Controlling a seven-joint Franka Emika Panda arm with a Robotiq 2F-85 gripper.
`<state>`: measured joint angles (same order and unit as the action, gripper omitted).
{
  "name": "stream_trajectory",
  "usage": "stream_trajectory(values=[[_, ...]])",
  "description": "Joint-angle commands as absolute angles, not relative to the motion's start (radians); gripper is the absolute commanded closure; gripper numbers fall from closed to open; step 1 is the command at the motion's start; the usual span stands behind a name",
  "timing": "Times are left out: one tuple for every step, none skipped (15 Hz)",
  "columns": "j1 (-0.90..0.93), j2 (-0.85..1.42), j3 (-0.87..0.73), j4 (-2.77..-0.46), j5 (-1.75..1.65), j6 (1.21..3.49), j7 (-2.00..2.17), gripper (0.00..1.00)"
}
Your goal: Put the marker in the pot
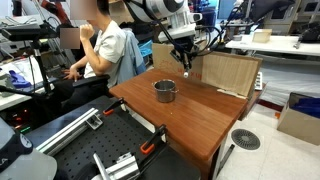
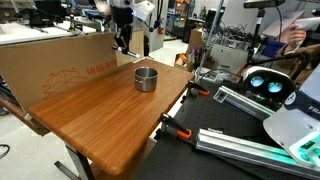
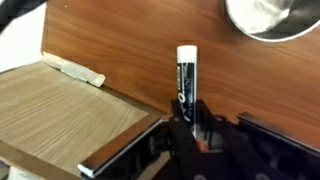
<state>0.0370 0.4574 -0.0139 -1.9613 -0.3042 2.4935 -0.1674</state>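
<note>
The pot's opening [image 3: 278,11] is below my gripper and to its right in the wrist view. I should move that way, lower the marker [image 3: 186,72] inside and then let go of it.
My gripper [image 3: 188,112] is shut on the marker [image 3: 186,72], a slim black stick with a white cap end that points away from the jaws. In the wrist view the marker hangs over the brown wooden table [image 3: 150,40], and the silver-grey pot [image 3: 270,18] shows at the top right corner, apart from the marker. In both exterior views the gripper [image 1: 184,62] [image 2: 122,40] hangs above the table's far part, behind the pot [image 1: 164,91] [image 2: 146,77], which stands upright near the table's middle.
A cardboard sheet [image 1: 225,72] [image 2: 55,62] stands along the table's far side, close to the gripper. A person [image 1: 100,45] sits beyond the table. Black and silver equipment [image 1: 100,150] [image 2: 250,120] lies next to the table.
</note>
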Motion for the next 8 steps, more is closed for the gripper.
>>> stream_trajectory(values=[[0.078,0.394,-0.036,-2.038,-0.384,2.544,-0.106,0.95],[0.09,0.379,-0.039,-2.058,-0.411,2.561,-0.091,0.95],[0.097,0.365,-0.038,-2.077,-0.429,2.577,-0.079,0.95],[0.108,0.352,-0.042,-2.1,-0.459,2.602,-0.057,0.95],[0.116,0.34,-0.044,-2.121,-0.482,2.626,-0.042,0.95],[0.128,0.33,-0.05,-2.144,-0.515,2.655,-0.016,0.95],[0.135,0.319,-0.053,-2.166,-0.542,2.683,0.003,0.95],[0.143,0.31,-0.059,-2.19,-0.572,2.72,0.029,0.95]])
